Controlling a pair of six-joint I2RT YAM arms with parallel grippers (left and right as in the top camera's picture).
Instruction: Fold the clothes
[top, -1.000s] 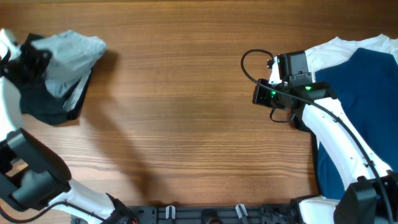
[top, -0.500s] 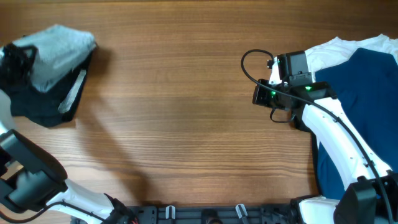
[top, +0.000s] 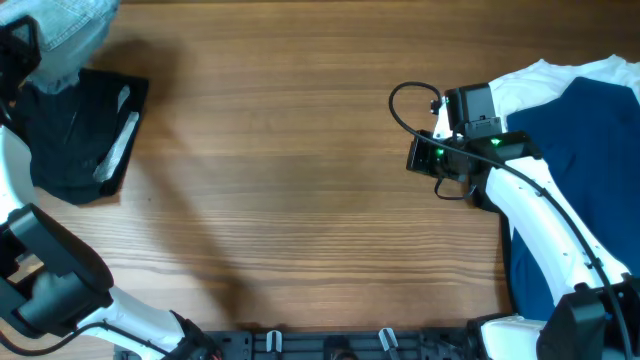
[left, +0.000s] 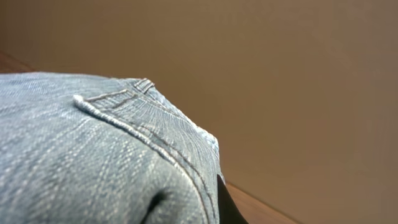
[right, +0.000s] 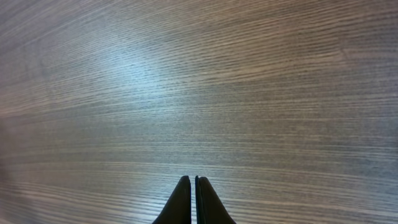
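Note:
The left gripper swings to the right in the overhead view next, lowers the shorts (top: 72, 28) there and then releases them, as the wood between the piles lies bare.
The faded light-blue denim shorts (top: 72, 28) hang bunched at the table's far left corner, partly out of the overhead view. My left gripper (top: 24, 42) is shut on them. In the left wrist view the denim shorts (left: 93, 155) fill the lower left, and only a dark fingertip (left: 225, 208) shows beside a seam. A black garment (top: 70, 140) lies flat below the shorts. My right gripper (right: 193, 186) is shut with nothing in it, over bare wood, at the right of centre (top: 412, 155).
A navy garment (top: 575, 190) lies on a white one (top: 540, 78) at the right edge, partly under my right arm. The wooden table (top: 280, 200) runs bare between the two piles. A plain tan wall (left: 298, 81) stands behind the shorts.
My left gripper has lifted the denim shorts off the black garment and carried them toward the far left corner. The right arm has not moved.

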